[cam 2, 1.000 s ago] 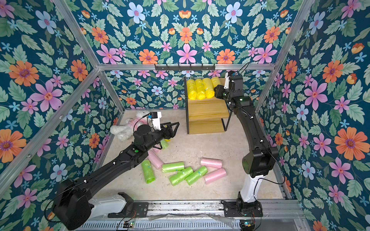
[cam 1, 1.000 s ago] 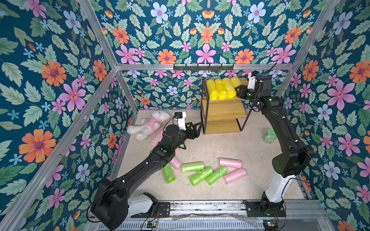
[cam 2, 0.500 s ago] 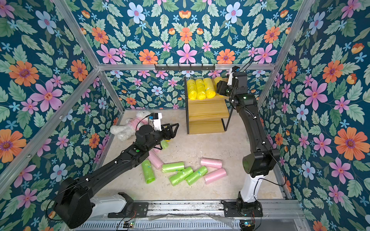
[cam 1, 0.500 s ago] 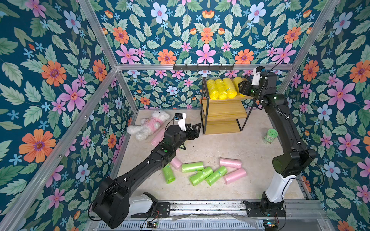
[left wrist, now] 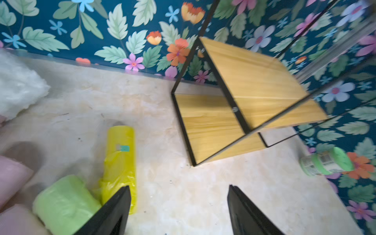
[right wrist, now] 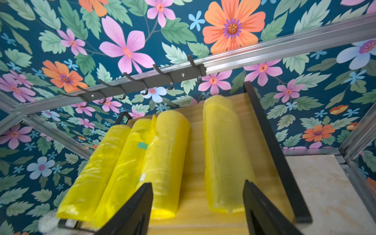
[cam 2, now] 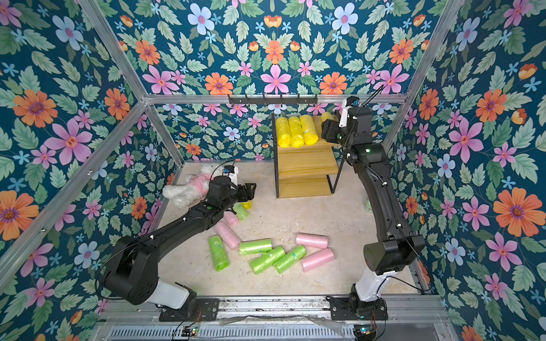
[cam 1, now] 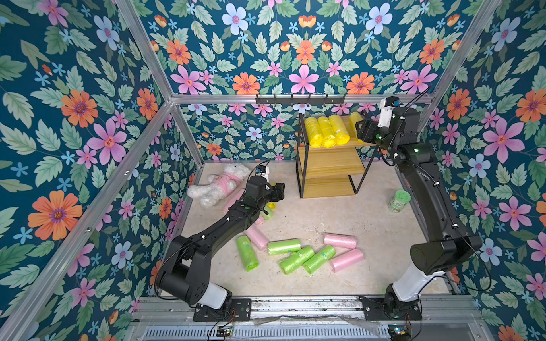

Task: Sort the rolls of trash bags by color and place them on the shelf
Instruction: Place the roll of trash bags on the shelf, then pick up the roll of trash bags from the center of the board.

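My left gripper should swing over the roll's middle (left wrist: pixel 119 168), tilt down and lower to close, because the yellow roll is beside one finger instead of between both.
The shelf (cam 1: pixel 331 165) stands at the back. Three yellow rolls (cam 1: pixel 326 131) lie side by side on its top board, and a fourth yellow roll (right wrist: pixel 225 154) lies apart from them. My right gripper (right wrist: pixel 198 183) hovers open just in front of that board, holding nothing. My left gripper (left wrist: pixel 179 186) is open low over the floor, with a yellow roll (left wrist: pixel 120 162) and a green roll (left wrist: pixel 65 203) beside one finger. Several green rolls (cam 1: pixel 283 246) and pink rolls (cam 1: pixel 339 240) lie scattered on the floor near the front.
A white plush toy (cam 1: pixel 218 184) in a pink shirt lies by the left wall. A green-lidded jar (cam 1: pixel 399 200) stands right of the shelf, under my right arm. A black hook rail (cam 1: pixel 298 99) runs along the back wall above the shelf.
My right gripper has opened, left the fourth yellow roll on the top board and drawn back a little. The left arm has moved down and sideways.
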`<state>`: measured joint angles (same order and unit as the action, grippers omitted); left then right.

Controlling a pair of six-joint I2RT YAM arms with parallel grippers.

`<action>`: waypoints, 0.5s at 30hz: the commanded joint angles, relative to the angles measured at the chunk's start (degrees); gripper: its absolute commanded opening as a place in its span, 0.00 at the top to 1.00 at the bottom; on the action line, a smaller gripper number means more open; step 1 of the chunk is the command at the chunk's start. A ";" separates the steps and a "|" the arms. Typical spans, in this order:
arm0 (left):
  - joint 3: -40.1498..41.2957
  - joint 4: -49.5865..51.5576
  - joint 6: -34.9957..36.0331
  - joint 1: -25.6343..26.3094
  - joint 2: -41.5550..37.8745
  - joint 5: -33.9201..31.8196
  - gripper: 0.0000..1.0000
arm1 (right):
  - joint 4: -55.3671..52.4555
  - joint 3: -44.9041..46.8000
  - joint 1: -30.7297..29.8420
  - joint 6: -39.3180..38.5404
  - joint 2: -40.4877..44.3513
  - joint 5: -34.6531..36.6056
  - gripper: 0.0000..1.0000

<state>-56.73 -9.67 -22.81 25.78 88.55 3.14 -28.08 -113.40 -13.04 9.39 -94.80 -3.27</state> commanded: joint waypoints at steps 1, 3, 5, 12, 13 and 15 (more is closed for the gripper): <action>-3.80 5.12 5.39 -1.20 4.71 -2.53 0.20 | 5.65 5.87 -1.29 0.07 5.13 -0.68 0.25; -6.37 6.95 6.77 -1.98 8.14 -4.26 0.20 | 7.56 10.27 -2.47 0.06 8.45 -0.33 0.25; -9.19 8.66 8.17 -2.81 11.69 -5.04 0.20 | 9.13 14.41 -3.74 0.09 11.63 0.08 0.24; -22.81 17.95 12.01 -4.42 24.69 -6.96 0.19 | 13.34 26.31 -6.98 1.84 19.91 -0.93 0.23; -24.50 19.18 12.32 -4.53 26.18 -6.89 0.19 | 14.17 27.91 -7.17 2.20 20.87 -1.29 0.23; -27.54 20.99 12.61 -4.84 28.91 -6.29 0.18 | 15.66 30.59 -7.47 3.02 22.47 -1.73 0.23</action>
<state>-81.54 6.52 -12.25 21.34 115.26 -2.85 -16.88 -84.90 -20.10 10.90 -73.73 -4.10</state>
